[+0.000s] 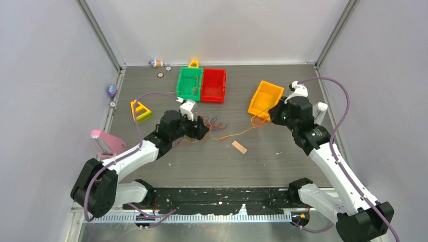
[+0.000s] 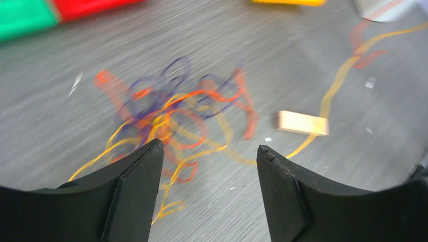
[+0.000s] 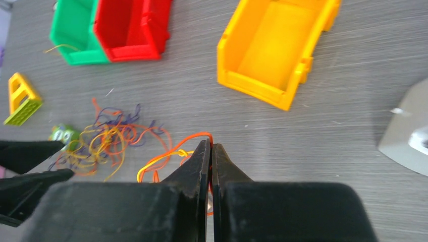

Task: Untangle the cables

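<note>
The left gripper should next go down and over toward the wooden block, onto the only part where the yellow cable point(image 3: 161, 157) runs free of the tangle toward the right gripper.
The cables point(image 1: 216, 122) lie in a tangle of yellow, orange, red and purple-blue strands at the table's middle. The tangle also shows in the left wrist view point(image 2: 174, 108) and the right wrist view point(image 3: 106, 140). My left gripper point(image 1: 203, 129) is open and empty, its jaws point(image 2: 209, 148) wide apart just short of the tangle's near edge. My right gripper point(image 1: 270, 115) is shut point(image 3: 211, 146) on an orange cable point(image 3: 188, 140). A knotted yellow strand point(image 3: 161, 157) lies beside that cable. A long orange-yellow strand point(image 1: 237, 134) runs from the tangle toward the right gripper.
A green bin point(image 1: 189, 83) and a red bin point(image 1: 213, 84) stand at the back centre. A tilted yellow-orange bin point(image 1: 265, 97) is next to the right gripper. A small wooden block point(image 1: 239, 147) lies in front of the tangle. A yellow wedge point(image 1: 141, 110) and a pink object point(image 1: 107, 142) sit at the left.
</note>
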You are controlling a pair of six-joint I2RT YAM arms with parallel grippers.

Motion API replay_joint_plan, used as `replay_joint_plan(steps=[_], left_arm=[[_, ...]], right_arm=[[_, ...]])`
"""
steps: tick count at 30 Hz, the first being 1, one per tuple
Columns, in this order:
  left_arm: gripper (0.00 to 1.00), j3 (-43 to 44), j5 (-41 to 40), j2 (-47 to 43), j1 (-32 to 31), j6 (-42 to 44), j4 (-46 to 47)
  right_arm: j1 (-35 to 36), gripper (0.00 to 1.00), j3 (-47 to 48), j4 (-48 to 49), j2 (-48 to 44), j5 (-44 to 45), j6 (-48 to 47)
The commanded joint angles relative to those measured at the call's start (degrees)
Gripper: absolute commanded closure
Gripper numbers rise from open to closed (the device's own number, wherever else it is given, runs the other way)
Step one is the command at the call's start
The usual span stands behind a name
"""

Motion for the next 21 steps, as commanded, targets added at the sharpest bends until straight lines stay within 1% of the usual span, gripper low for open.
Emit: replay_joint_plan(steps=[1,6,9,11,14,17,20,21], left_arm=[[0.28,7.05,8.7,2.11,-5.67,8.81,3.0],[0.24,12.37,15.92,7.67,-9.16,11.77,2.07],[0.23,16.81,17.06,12.18,-10.4,13.54,-2.34],[0.24,20.05,17.92,15.62,-11.2,14.59,-5.78],[0.27,22.4,18.85,19.86,-12.04,15.23,-8.02],[0.32,23.19,22.23,22.78,-12.09,14.67,-8.75],[0.41,23.62,25.74,24.39,-12.23,14.38,-9.34],[0.51,23.76,25.35,24.38,-12.33,14.94,-10.25]], right_arm=[[-0.09,0.95,3.81,1.42,2.29,-10.13,0.51],[-0.08,0.95,4.96,1.42,3.75,-12.6,1.03],[-0.07,0.95,5.4,1.42,4.17,-13.32,1.17],[-0.09,0.95,5.75,1.42,4.31,-13.54,1.31],[-0.09,0.95,6.45,1.42,4.25,-13.59,1.34],[-0.11,0.95,7.25,0.64,4.22,-12.71,1.16],[-0.09,0.95,7.95,0.01,4.31,-12.02,1.14],[-0.13,0.95,7.94,0.01,4.32,-11.75,1.15]])
